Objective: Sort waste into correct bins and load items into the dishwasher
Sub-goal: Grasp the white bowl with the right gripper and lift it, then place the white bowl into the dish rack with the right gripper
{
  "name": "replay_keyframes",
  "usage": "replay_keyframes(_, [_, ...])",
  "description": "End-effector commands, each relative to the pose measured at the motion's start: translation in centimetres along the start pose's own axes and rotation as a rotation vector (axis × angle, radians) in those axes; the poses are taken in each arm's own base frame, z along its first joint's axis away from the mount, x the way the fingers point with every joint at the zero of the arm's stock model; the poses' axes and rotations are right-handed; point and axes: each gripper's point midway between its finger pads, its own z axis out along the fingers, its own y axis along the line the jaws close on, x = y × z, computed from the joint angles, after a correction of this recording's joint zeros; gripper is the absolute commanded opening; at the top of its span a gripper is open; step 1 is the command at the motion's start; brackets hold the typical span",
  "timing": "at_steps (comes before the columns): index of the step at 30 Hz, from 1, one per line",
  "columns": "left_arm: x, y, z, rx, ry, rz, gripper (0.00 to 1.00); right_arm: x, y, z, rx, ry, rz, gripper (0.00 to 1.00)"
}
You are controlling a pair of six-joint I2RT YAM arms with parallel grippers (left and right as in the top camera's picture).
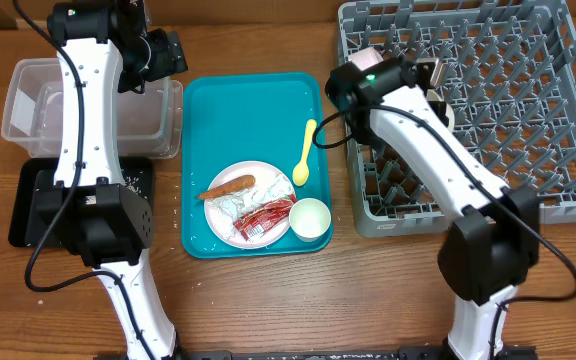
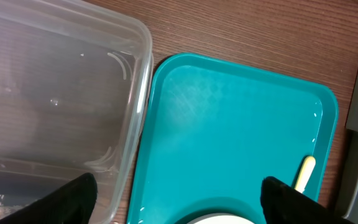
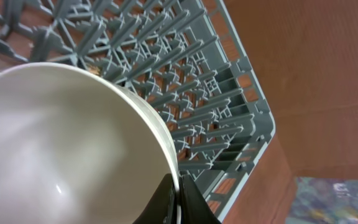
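My right gripper lowers to its left in the overhead view and releases the bowl [image 3: 61, 143] next, since empty rack wires by the teal tray lie below it that way.
My right gripper [image 3: 178, 202] is shut on the rim of a white bowl [image 3: 61, 143] and holds it over the grey dishwasher rack [image 3: 197, 74]. In the overhead view the right gripper [image 1: 430, 78] is above the rack's [image 1: 528, 120] left part. My left gripper [image 2: 182, 202] is open and empty, above the far left corner of the teal tray [image 2: 229, 112]; it also shows in the overhead view [image 1: 168, 52]. On the tray [image 1: 258, 110] lie a white plate [image 1: 230, 205] with a sausage [image 1: 230, 186], foil and a red wrapper [image 1: 265, 218], a yellow spoon [image 1: 305, 155] and a small white cup [image 1: 309, 217].
A clear plastic bin [image 1: 38, 100] stands left of the tray and shows empty in the left wrist view [image 2: 55, 93]. A black bin [image 1: 28, 205] sits in front of it. The table is brown wood.
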Motion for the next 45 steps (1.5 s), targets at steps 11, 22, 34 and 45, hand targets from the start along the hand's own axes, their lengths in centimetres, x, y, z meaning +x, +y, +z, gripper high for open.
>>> replay_keyframes(11, [0.4,-0.6,0.2,0.003,0.008,0.024,0.93,-0.4,1.1,-0.9,0.052,-0.088,-0.008,0.04])
replay_keyframes(22, [0.3,-0.5,0.2,0.003,0.005,0.024,0.97,-3.3,-0.8,-2.6,0.176,-0.29,-0.024,0.04])
replay_keyframes(34, [-1.2,-0.9,0.1,0.015,-0.054,0.033,0.96,-3.4,0.9,-2.5,0.172,-0.283,-0.216,0.04])
replay_keyframes(45, [-3.2,-1.5,-0.1,0.037,-0.139,0.045,0.98,-0.9,2.2,-0.7,0.193,-0.248,-0.326,0.04])
